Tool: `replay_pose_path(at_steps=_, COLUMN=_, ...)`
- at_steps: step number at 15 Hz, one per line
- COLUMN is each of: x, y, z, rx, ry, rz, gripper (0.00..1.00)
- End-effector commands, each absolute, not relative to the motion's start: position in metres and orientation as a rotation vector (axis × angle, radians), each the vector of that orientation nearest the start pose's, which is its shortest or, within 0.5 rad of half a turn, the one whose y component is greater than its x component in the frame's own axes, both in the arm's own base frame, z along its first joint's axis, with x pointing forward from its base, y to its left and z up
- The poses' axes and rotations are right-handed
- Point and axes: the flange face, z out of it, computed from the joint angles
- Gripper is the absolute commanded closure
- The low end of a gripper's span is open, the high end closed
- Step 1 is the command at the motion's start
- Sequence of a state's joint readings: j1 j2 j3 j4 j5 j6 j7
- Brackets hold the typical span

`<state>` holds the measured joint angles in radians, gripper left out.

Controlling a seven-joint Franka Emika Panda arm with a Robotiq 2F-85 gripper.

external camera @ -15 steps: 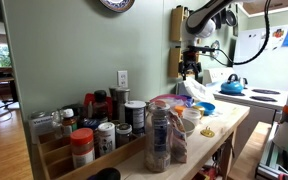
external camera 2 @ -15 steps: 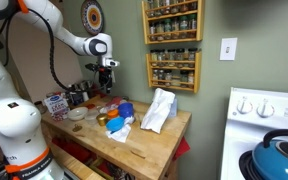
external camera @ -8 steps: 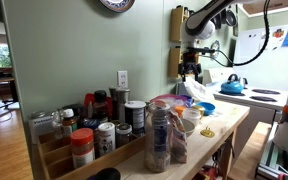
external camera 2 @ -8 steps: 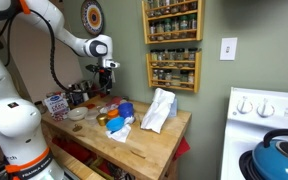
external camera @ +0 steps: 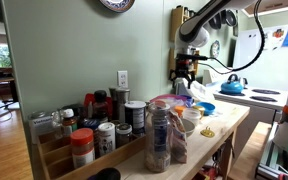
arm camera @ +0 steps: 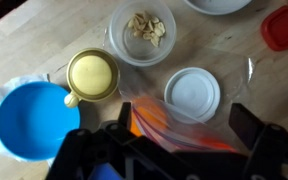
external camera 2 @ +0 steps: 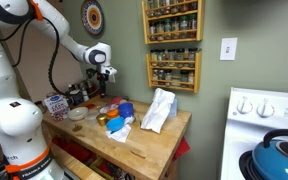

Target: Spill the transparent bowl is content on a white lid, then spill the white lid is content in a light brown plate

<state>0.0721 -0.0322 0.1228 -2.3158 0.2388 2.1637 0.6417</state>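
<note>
The nut pieces are in the transparent bowl [arm camera: 142,30], so I will move my gripper down past the clear plastic bag onto the bowl's rim nearest the white lid.
In the wrist view, the transparent bowl [arm camera: 142,30] holds a few pale nut pieces and sits near the top centre on the wooden counter. Just below and right of it lies the white lid [arm camera: 192,93], flat and empty. My gripper [arm camera: 189,132] hangs above the lid and a clear plastic bag [arm camera: 169,125] with orange contents. Its jaws are open and hold nothing. Both exterior views show the gripper [external camera: 185,70] [external camera 2: 102,82] well above the counter. A pale round plate [external camera 2: 77,114] lies near the counter's end; its colour is hard to tell.
A yellow cup [arm camera: 92,74], a blue bowl [arm camera: 34,120] and a red lid [arm camera: 282,25] surround the task objects. A white bag [external camera 2: 159,110] stands at the counter's stove end. Jars and bottles [external camera: 104,130] crowd one end. A spice rack [external camera 2: 172,45] hangs on the wall, and a stove with a blue kettle [external camera 2: 284,155] stands beside the counter.
The arm has swung sideways and slightly down over the counter. The jaws stay open and nothing on the counter has moved.
</note>
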Motion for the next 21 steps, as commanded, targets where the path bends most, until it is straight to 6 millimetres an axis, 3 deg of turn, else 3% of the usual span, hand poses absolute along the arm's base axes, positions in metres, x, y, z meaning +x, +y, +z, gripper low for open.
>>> replay_pose_path(at_steps=1, x=0.477, y=0.116, z=0.311, rx=-2.859, ry=1.017, rz=0.362, gripper=0.0)
replay_pose_path(at_steps=2, x=0.479, y=0.112, z=0.328, rx=-2.872, ry=0.946, rz=0.341, gripper=0.0)
replay_pose_path(at_steps=11, x=0.475, y=0.125, z=0.289, rx=-2.845, ry=1.096, rz=0.481, gripper=0.0)
replay_pose_path(at_steps=21, x=0.463, y=0.143, z=0.242, rx=-2.784, ry=1.133, rz=0.628, gripper=0.0)
